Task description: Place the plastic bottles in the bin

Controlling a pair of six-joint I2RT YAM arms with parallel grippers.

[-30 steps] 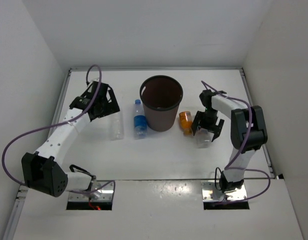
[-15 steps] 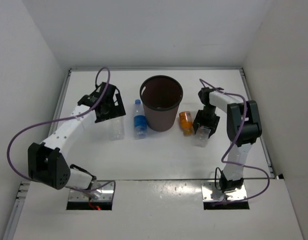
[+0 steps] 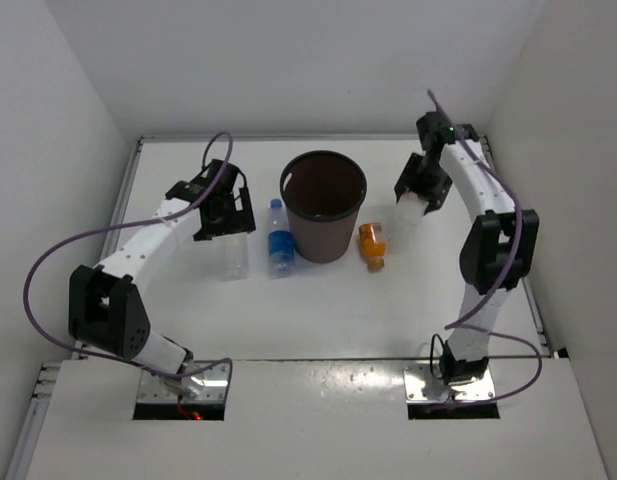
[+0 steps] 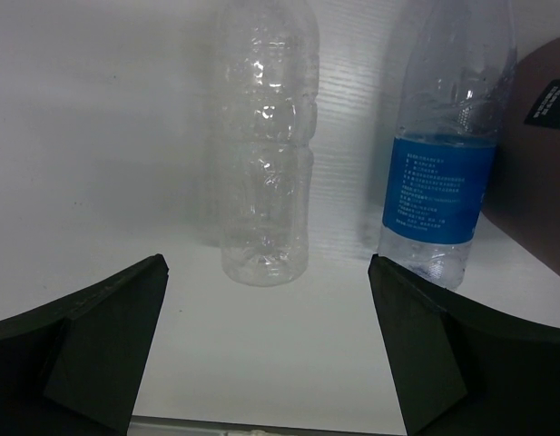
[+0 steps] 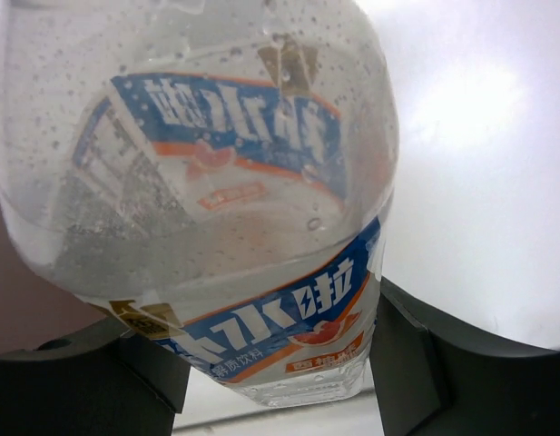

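The white-labelled bottle is still outside the bin's rim. My right gripper needs to lift it toward the bin and over its opening (image 3: 324, 186), then lower it.
The dark brown bin (image 3: 323, 240) stands mid-table. To its left lie a plain clear bottle (image 3: 233, 256) (image 4: 266, 163) and a blue-labelled bottle (image 3: 279, 240) (image 4: 443, 182). My left gripper (image 3: 224, 215) (image 4: 266, 363) hovers open just behind the clear one, and nothing sits between its fingers. A short orange bottle (image 3: 372, 243) lies right of the bin. My right gripper (image 3: 420, 188) (image 5: 280, 363) is raised to the right of the bin's rim. It is shut on the clear white-labelled bottle (image 3: 412, 208) (image 5: 216, 200), which fills the right wrist view.
White walls close in the table on the left, back and right. The bin's side (image 4: 543, 163) shows at the right edge of the left wrist view, close beside the blue-labelled bottle.
My right gripper closed on the white-labelled bottle and lifted it off the table, back toward the bin's rim. My left gripper shifted slightly right, toward the plain clear bottle.
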